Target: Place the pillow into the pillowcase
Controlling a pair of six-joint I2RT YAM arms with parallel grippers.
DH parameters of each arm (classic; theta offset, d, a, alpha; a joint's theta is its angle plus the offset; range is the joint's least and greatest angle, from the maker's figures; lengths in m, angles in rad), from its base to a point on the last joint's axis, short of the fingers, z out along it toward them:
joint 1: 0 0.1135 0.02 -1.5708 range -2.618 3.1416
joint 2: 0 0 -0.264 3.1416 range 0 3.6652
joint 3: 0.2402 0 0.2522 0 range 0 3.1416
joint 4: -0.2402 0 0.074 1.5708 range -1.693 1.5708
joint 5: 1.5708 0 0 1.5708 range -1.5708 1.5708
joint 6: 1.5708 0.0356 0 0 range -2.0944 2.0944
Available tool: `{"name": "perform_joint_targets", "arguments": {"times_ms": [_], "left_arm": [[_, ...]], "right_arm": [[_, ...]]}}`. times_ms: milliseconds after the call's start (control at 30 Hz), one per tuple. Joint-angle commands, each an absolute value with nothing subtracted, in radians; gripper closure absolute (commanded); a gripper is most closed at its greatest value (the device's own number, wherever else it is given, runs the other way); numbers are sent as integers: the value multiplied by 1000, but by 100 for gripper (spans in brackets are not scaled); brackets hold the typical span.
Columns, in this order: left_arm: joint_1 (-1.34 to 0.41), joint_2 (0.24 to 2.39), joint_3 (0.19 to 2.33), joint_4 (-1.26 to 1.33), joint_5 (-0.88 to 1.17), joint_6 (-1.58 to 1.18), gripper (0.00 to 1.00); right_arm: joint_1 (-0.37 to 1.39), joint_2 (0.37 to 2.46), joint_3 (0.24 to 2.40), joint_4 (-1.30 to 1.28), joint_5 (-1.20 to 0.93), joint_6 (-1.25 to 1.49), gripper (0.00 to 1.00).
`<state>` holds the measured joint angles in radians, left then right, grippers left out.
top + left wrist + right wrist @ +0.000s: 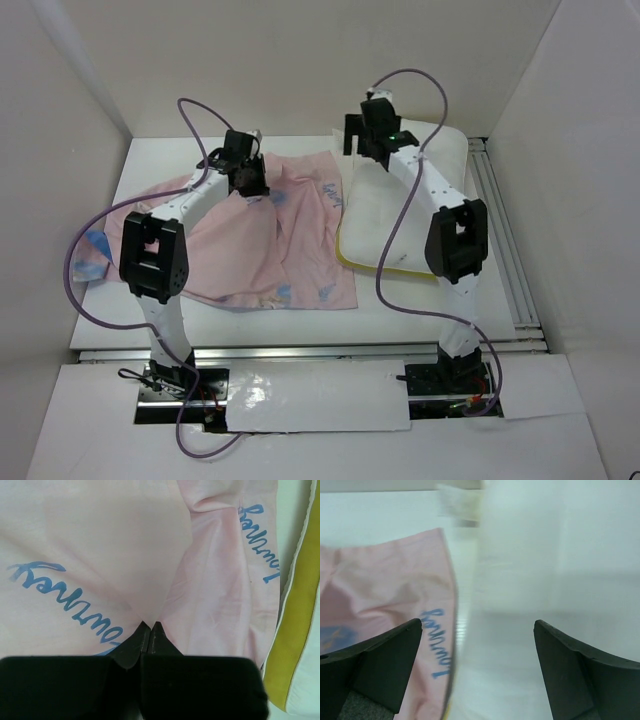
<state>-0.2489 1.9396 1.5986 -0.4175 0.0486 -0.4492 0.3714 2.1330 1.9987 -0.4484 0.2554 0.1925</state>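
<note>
The white pillow's far corner (354, 157) by the pillowcase (250, 250) lies below my right gripper's open fingers. The gripper moves down onto that corner next and closes there.
The pillowcase (250, 250) lies spread, pale pink side up, over the left and middle of the table. My left gripper (250, 183) is shut on a fold near its far edge; in the left wrist view the closed fingertips (150, 626) pinch the pink fabric (100, 540) with its blue lettering. The white pillow (365, 205) lies to the right, its yellow edge strip (295, 620) beside the pillowcase. My right gripper (365, 145) hangs open over the pillow's far left corner; its wrist view shows the gripper (477, 625) with the blurred pillow (520, 605) between the fingers and the pillowcase (385, 590) at the left.
The white table (150, 160) is boxed in by white walls on three sides. Metal rails (500, 230) run along its right edge. Purple cables (385, 260) loop from both arms, one across the pillow.
</note>
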Motion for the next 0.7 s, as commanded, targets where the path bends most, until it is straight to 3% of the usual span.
{"name": "perform_joint_targets", "arguments": {"times_ms": [0, 233, 400, 567, 633, 667], "left_arm": [[-242, 1884, 1618, -374, 83, -448, 100], [-251, 1902, 1628, -374, 94, -448, 100], [-252, 1902, 1608, -365, 84, -457, 100], [-252, 1911, 1608, -365, 66, -457, 100], [-252, 1911, 1617, -376, 66, -457, 100], [-252, 1911, 1617, -376, 66, -448, 100]], "right_arm": [[301, 2161, 1936, -568, 315, 249, 0], [313, 2223, 1798, -476, -49, 161, 0], [334, 2084, 1513, -538, 70, 152, 9], [209, 1818, 1133, -607, 187, 310, 9], [166, 1694, 1097, -667, 241, 337, 7], [150, 1662, 1097, -678, 285, 337, 0]]}}
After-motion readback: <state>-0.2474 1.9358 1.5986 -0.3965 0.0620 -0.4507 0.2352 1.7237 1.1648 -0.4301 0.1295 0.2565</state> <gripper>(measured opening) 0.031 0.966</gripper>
